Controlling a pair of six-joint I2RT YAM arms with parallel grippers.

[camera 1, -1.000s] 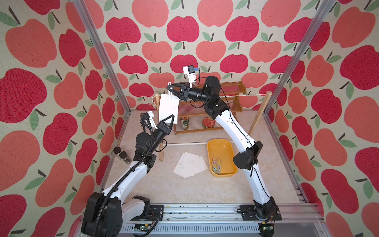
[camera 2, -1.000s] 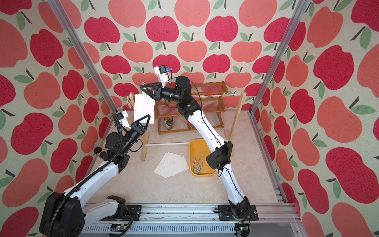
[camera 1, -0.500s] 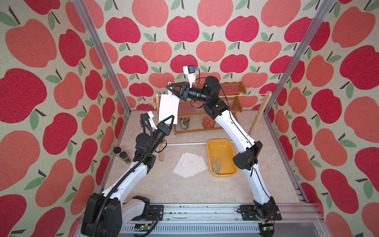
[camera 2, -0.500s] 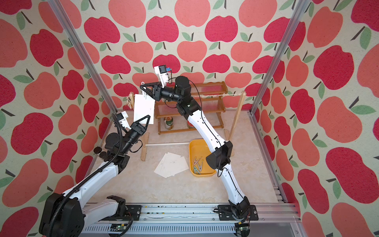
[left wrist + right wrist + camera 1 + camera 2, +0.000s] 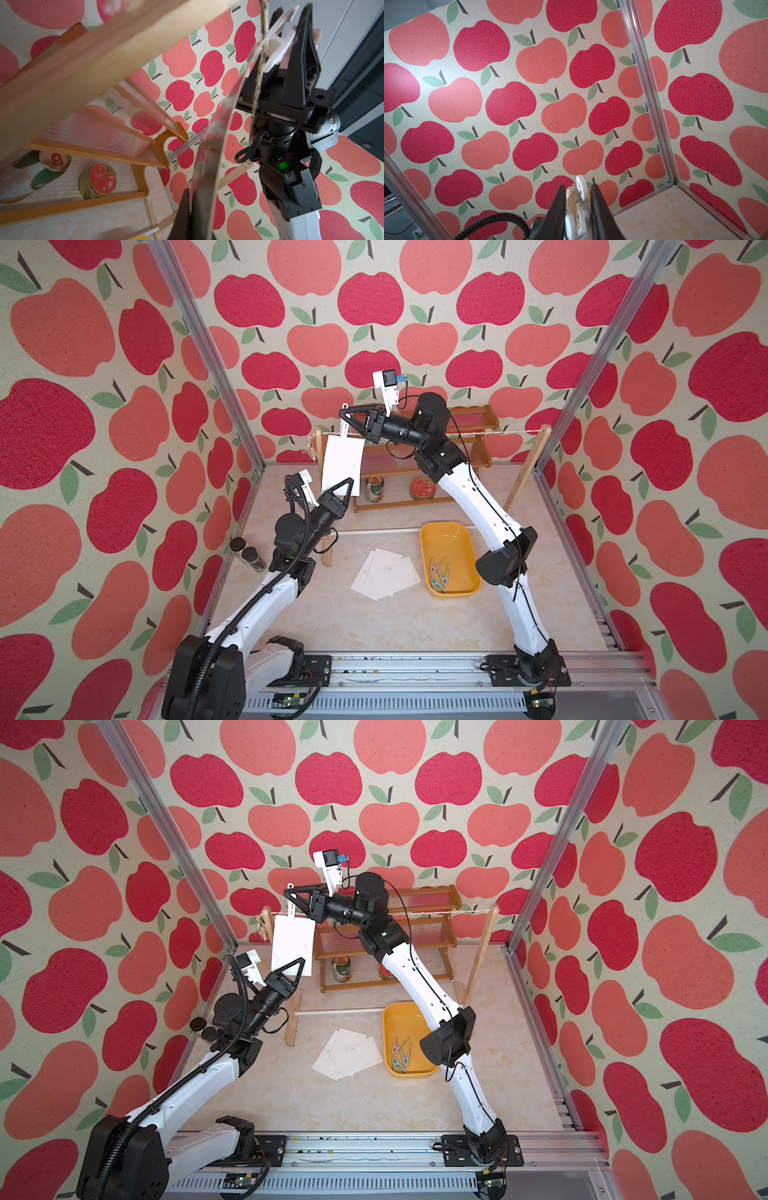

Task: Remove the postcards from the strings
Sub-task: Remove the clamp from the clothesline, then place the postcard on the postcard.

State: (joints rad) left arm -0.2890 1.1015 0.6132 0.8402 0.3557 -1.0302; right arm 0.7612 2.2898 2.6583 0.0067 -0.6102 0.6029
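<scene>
I will next move my left gripper down and back toward my base, over the fanned postcards that lie there below it, and release this card there.
One white postcard [image 5: 343, 464] [image 5: 293, 942] hangs near the left end of the string [image 5: 498, 433] [image 5: 436, 912], pinned by a white clothespin [image 5: 344, 430] [image 5: 581, 193]. My right gripper [image 5: 342, 415] [image 5: 578, 185] is up at the string, shut on that clothespin. My left gripper [image 5: 350, 481] [image 5: 190, 194] reaches up from below and is shut on the card's lower edge [image 5: 207, 155]. Three more postcards [image 5: 386, 578] [image 5: 347, 1054] lie fanned on the table.
A yellow tray [image 5: 446, 531] with several clothespins [image 5: 438, 570] sits right of the loose cards. Behind the string stands a wooden shelf rack [image 5: 469, 414] holding two cans [image 5: 422, 488]. Wooden posts [image 5: 530, 464] carry the string. Two dark-lidded jars [image 5: 247, 553] stand by the left wall.
The right gripper's jaws have pinched slightly tighter on the clothespin. The left gripper and the card have moved down a little, and the right gripper slightly up.
</scene>
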